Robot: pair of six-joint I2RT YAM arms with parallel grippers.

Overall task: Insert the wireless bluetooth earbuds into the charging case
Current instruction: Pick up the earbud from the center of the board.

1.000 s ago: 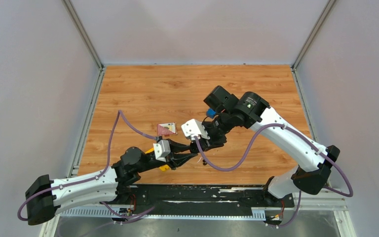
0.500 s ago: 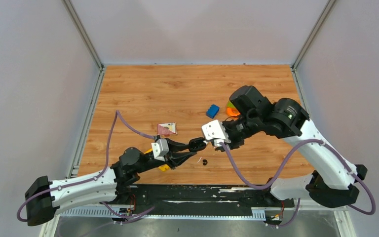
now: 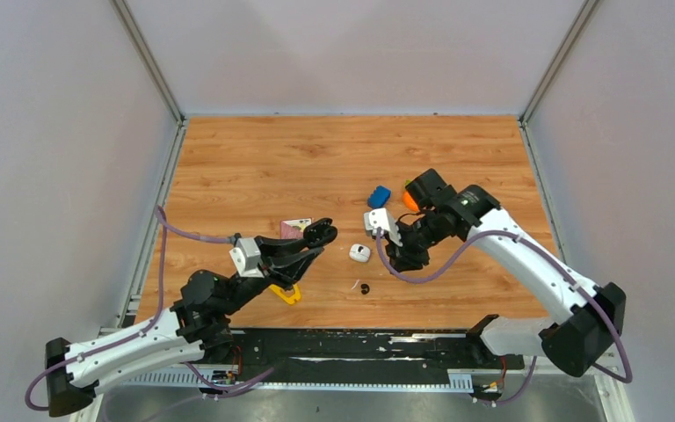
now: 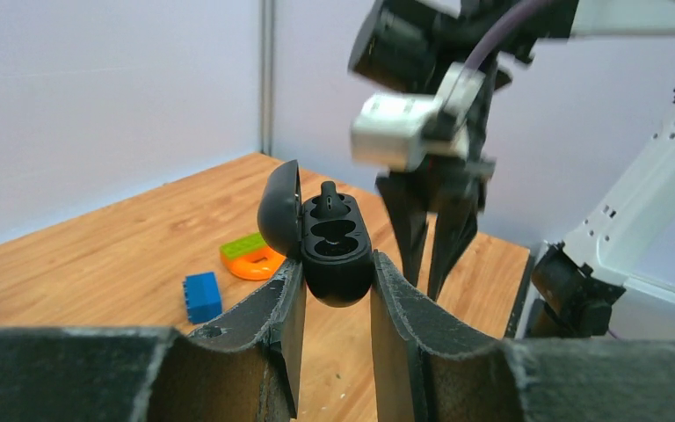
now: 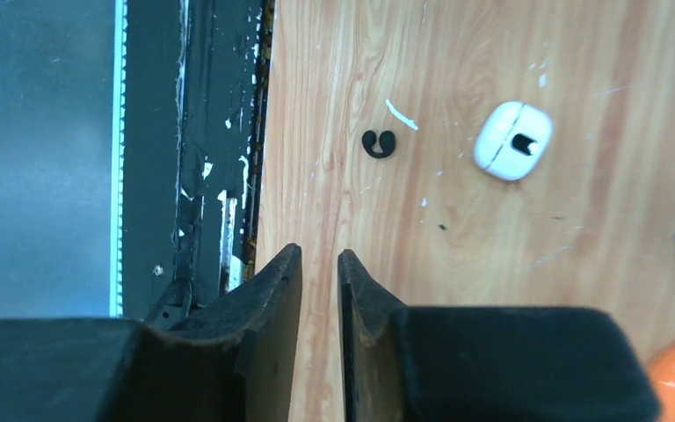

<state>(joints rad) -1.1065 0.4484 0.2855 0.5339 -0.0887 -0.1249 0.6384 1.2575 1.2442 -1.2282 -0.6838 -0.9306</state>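
Observation:
My right gripper will turn and go down to the left in the top view and close on the black earbud (image 5: pixel 379 143), because the case's near socket looks empty.
My left gripper (image 3: pixel 316 239) is shut on a black charging case (image 4: pixel 338 255) and holds it above the table with its lid open. One black bud's stem (image 4: pixel 328 190) stands in the far socket; the near socket looks empty. My right gripper (image 3: pixel 404 261) hangs to the right of the case, apart from it, with its jaws a narrow gap apart and nothing between them (image 5: pixel 319 255). A black earbud (image 5: pixel 379 143) lies on the table in front of it, with a small white sliver (image 5: pixel 401 114) beside it. A shut white case (image 5: pixel 512 141) lies near.
A blue block (image 3: pixel 378 195) and an orange-and-green toy (image 4: pixel 250 255) lie behind the right gripper. A pink card (image 3: pixel 296 229) and a yellow piece (image 3: pixel 286 293) lie by the left arm. The black base rail (image 5: pixel 211 132) runs along the near table edge.
My right gripper has pulled away from the black case to the right and dropped toward the table. My left arm has drawn the case back to the left. The white case now shows.

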